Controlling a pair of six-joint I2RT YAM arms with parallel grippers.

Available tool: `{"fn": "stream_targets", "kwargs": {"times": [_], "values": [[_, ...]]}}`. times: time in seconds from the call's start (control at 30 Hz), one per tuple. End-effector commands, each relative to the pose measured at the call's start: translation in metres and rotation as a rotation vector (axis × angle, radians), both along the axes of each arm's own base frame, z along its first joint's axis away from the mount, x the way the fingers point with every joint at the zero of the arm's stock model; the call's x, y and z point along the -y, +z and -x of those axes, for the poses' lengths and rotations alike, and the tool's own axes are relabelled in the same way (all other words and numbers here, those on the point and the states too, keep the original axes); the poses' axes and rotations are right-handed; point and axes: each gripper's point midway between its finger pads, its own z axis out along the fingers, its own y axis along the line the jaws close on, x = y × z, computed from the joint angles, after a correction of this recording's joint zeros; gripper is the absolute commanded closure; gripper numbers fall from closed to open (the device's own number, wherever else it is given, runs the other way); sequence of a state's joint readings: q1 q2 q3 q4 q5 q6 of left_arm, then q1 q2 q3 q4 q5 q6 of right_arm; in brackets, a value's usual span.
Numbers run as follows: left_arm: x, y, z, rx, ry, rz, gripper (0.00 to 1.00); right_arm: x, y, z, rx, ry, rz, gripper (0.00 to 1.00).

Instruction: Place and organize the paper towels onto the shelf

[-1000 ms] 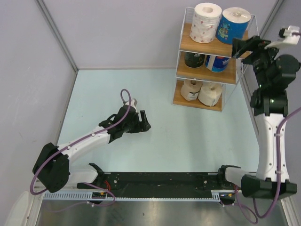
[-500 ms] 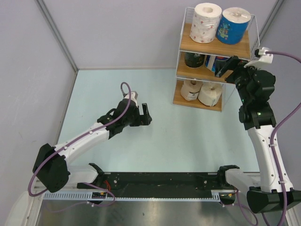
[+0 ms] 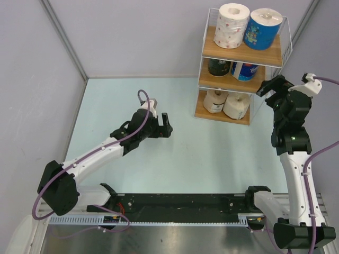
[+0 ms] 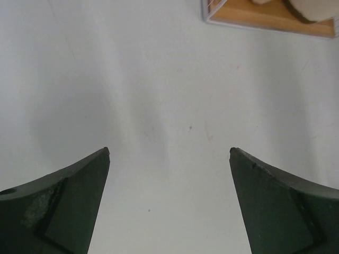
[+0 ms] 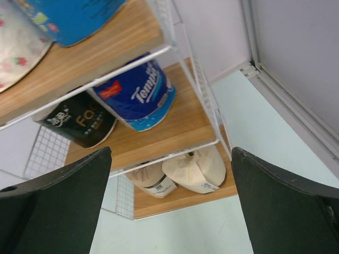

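Next, the left gripper moves up and outward to the shelf's near wire post (image 3: 201, 73) beside the dark roll, because the loaded shelf stands at an angle to the back wall.
The shelf (image 3: 209, 49) stands at the back right with all six paper towels on it. On the top board are a white red-speckled roll (image 3: 233, 25) and a blue roll (image 3: 263, 29). A dark roll (image 3: 218, 67) and a second blue roll (image 3: 244, 70) share the middle board. Below them sit a tan-brown roll (image 3: 214, 100) and a cream roll (image 3: 237, 106). My right gripper (image 3: 270, 85) hangs open and empty just right of the shelf, facing the middle blue roll (image 5: 137, 95) and the cream roll (image 5: 198, 169). My left gripper (image 3: 166, 126) is open and empty over bare table, well left of the shelf (image 4: 265, 18).
Grey walls close the table (image 3: 185, 153) in at the back and on both sides; the right wall runs close behind the shelf and my right arm. A black rail (image 3: 180, 206) carrying the arm bases lies along the near edge. Purple cables loop off both arms.
My right gripper has drawn back from the top tier, down and to the right of the shelf. Both grippers have opened wider. The left gripper has shifted slightly up and right.
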State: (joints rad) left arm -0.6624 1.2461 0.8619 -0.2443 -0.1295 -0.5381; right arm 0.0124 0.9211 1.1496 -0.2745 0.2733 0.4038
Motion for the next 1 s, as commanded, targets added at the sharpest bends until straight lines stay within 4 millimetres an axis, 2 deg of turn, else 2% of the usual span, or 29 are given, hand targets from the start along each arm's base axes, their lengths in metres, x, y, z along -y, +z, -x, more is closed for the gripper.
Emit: {"fn": "stream_targets", "kwargs": {"times": [0.0, 0.13, 0.17, 0.2, 0.33, 0.37, 0.57, 0.67, 0.77, 0.9, 0.93, 0.97], "values": [[0.036, 0.074, -0.047, 0.329, -0.087, 0.106, 0.0, 0.017, -0.006, 0.004, 0.003, -0.06, -0.029, 0.0], [0.056, 0.093, -0.073, 0.505, -0.095, 0.122, 0.0, 0.012, -0.014, -0.001, -0.003, -0.02, -0.053, 0.0], [0.066, 0.088, -0.077, 0.522, -0.114, 0.122, 0.0, 0.007, -0.014, -0.002, -0.001, 0.005, -0.057, 0.0], [0.074, 0.107, -0.082, 0.612, -0.129, 0.148, 0.0, 0.005, -0.014, -0.003, -0.001, 0.016, -0.068, 0.0], [0.098, 0.121, -0.102, 0.672, -0.134, 0.172, 0.0, -0.003, -0.014, -0.003, 0.003, 0.057, -0.086, 0.0], [0.106, 0.135, -0.112, 0.693, -0.132, 0.184, 0.0, -0.005, -0.015, -0.003, 0.002, 0.067, -0.088, 0.0], [0.13, 0.191, -0.135, 0.807, -0.127, 0.239, 0.0, -0.006, -0.016, 0.0, -0.002, 0.077, -0.086, 0.0], [0.135, 0.206, -0.146, 0.834, -0.103, 0.247, 0.0, -0.007, -0.018, 0.0, -0.008, 0.08, -0.084, 0.0], [0.142, 0.211, -0.16, 0.844, -0.084, 0.236, 0.04, -0.006, -0.016, 0.002, -0.003, 0.079, -0.083, 0.0], [0.152, 0.203, -0.175, 0.838, -0.083, 0.201, 0.18, -0.01, -0.014, 0.003, 0.002, 0.095, -0.087, 0.0], [0.153, 0.208, -0.179, 0.849, -0.077, 0.2, 0.2, -0.01, -0.013, 0.005, 0.006, 0.1, -0.087, 0.0], [0.156, 0.199, -0.184, 0.841, -0.078, 0.179, 0.22, -0.01, -0.013, 0.007, 0.006, 0.099, -0.087, 0.0]]}}
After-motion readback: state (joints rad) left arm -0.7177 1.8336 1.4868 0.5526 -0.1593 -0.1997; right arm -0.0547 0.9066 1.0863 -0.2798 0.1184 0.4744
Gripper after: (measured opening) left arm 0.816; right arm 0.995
